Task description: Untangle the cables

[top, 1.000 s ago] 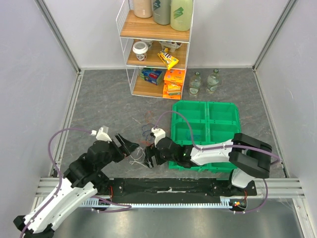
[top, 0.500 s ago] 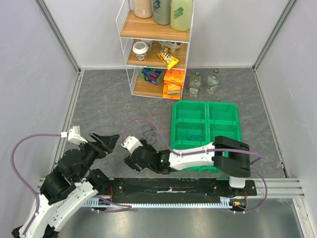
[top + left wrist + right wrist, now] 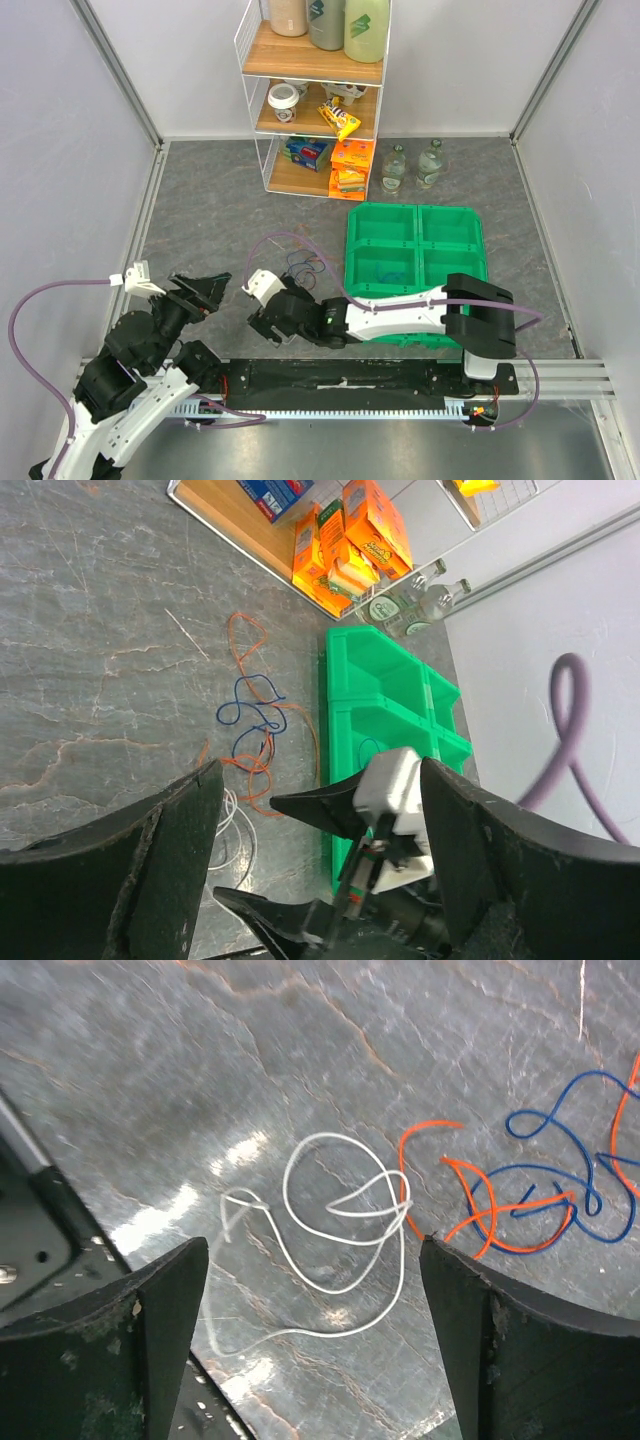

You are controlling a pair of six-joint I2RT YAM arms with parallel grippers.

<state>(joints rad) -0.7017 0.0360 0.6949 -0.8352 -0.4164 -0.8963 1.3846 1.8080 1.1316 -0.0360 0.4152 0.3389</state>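
My right gripper lowers its open fingers around the white cable's doubled strand [image 3: 378, 1230] below it next and closes, since the cable's loops show between them.
The cables lie loose on the grey table. An orange and blue tangle [image 3: 300, 266] sits left of the green tray and shows in the left wrist view [image 3: 250, 725] and the right wrist view [image 3: 530, 1195]. A white cable [image 3: 340, 1215], looped, lies apart from it, directly under my right gripper [image 3: 312, 1250], which is open and empty. In the top view the right gripper [image 3: 262, 322] reaches left across the table front. My left gripper [image 3: 210, 290] is open and empty, left of the right one and facing it [image 3: 320, 770]. The white cable [image 3: 232, 832] is mostly hidden under the right one in the top view.
A green four-compartment tray [image 3: 415, 215] stands right of the cables, with a blue wire [image 3: 366, 746] in one near compartment. A white wire shelf [image 3: 320, 100] with boxes and bottles stands at the back, two glass bottles [image 3: 415, 165] beside it. The metal rail [image 3: 340, 385] runs along the near edge.
Both grippers have moved left, away from the spot by the tray. The left arm pulled back towards the left front corner. In the last half second both moved only slightly.
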